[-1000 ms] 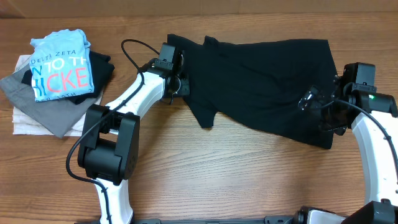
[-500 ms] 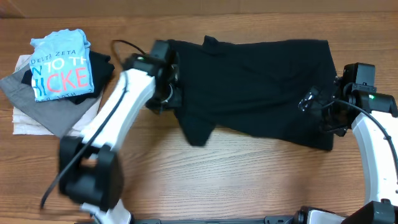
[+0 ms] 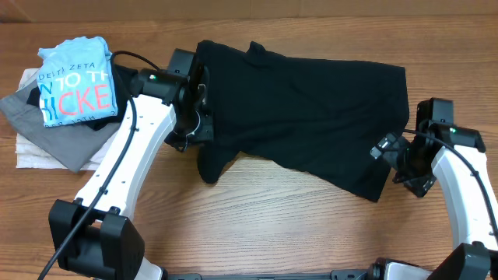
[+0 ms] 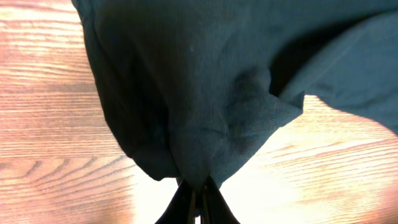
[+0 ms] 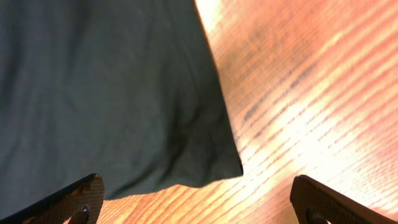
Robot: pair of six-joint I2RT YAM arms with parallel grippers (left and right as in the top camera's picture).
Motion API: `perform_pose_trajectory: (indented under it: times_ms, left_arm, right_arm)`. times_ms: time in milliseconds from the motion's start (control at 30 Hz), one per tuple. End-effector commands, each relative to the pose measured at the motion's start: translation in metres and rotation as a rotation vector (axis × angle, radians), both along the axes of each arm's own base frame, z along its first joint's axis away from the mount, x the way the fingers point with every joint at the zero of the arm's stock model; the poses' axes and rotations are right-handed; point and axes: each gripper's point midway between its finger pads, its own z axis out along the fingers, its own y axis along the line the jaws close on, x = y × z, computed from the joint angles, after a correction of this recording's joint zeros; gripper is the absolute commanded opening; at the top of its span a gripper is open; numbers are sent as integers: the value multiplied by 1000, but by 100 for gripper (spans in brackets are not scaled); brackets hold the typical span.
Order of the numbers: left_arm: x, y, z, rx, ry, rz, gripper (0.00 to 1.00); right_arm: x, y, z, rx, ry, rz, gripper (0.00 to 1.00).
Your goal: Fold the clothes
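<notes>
My right gripper moves down and back next onto the T-shirt's near corner, which lies flat below it and nearer my base.
The clothes, a black T-shirt, lie spread across the middle of the wooden table. My left gripper is shut on the shirt's left edge, and a fold of cloth droops below it. In the left wrist view the fingers pinch a bunch of black fabric that hangs above the wood. My right gripper is open just off the shirt's near right corner. The right wrist view shows that corner lying flat ahead of the gripper, with only bare wood between the spread fingers.
A pile of other garments sits at the far left: a light blue lettered T-shirt on top of grey cloth and white cloth. The left arm's cable loops near the pile.
My left arm has swung left and toward the near edge, dragging the shirt's left edge and drooping fold with it. The shirt slid left; my right gripper shifted nearer, off the corner.
</notes>
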Motion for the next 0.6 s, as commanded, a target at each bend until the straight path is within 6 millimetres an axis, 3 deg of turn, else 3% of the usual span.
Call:
perform_pose_trajectory:
  times_ms: [0, 267, 400, 567]
  left_arm:
    - [-6, 3, -11, 26, 28, 6, 4]
    - [1, 5, -13, 37, 1, 8, 4]
    - [1, 4, -13, 37, -1, 8, 4]
    - [1, 4, -13, 36, -1, 7, 4]
  right_arm:
    - [-15, 1, -12, 5, 47, -105, 100]
    - [-38, 33, -40, 176, 112, -158, 96]
    - [-49, 37, -54, 191, 138, -210, 93]
    - [-49, 37, -80, 191, 93, -296, 75]
